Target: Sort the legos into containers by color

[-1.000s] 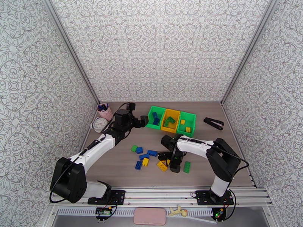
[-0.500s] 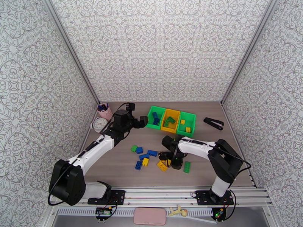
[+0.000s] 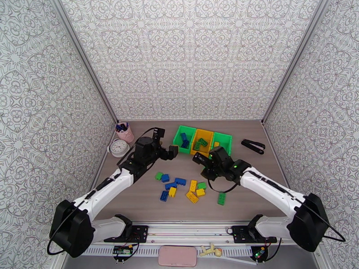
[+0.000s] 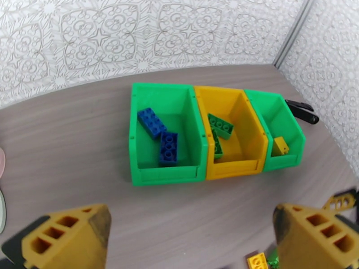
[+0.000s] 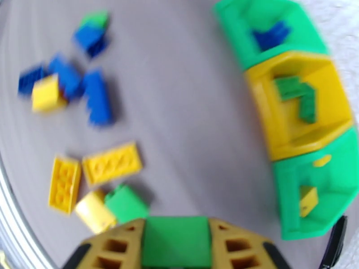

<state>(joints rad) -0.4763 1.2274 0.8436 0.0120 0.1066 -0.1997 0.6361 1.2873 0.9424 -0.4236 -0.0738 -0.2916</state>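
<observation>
I will move my right gripper outward over the yellow-orange bin [image 3: 203, 144] and release the green lego, as the legos there are green.
Three joined containers stand at the back: a green bin [image 3: 183, 141] [image 4: 166, 175] with two blue legos, a yellow-orange bin [image 3: 203, 144] [image 4: 233, 169] with green legos, and a green bin [image 3: 223, 143] [image 4: 283, 161] with yellow legos. Loose blue, yellow and green legos [image 3: 180, 180] [image 5: 112, 163] lie in mid-table. My right gripper [image 3: 204, 160] [image 5: 176, 229] hangs in front of the bins, shut on a green lego [image 5: 176, 240]. My left gripper [image 3: 172, 151] [image 4: 190, 238] is open and holds nothing, just left of the bins.
A pink pen cup [image 3: 124, 131] and a round dial [image 3: 119, 148] sit at the back left. A black stapler [image 3: 253, 145] lies right of the bins. One green brick [image 3: 221, 198] lies apart near the front. Patterned walls close in three sides.
My right gripper closed on a green lego at the pile and rose with it toward the bins. The left gripper drifted slightly right and stayed open.
</observation>
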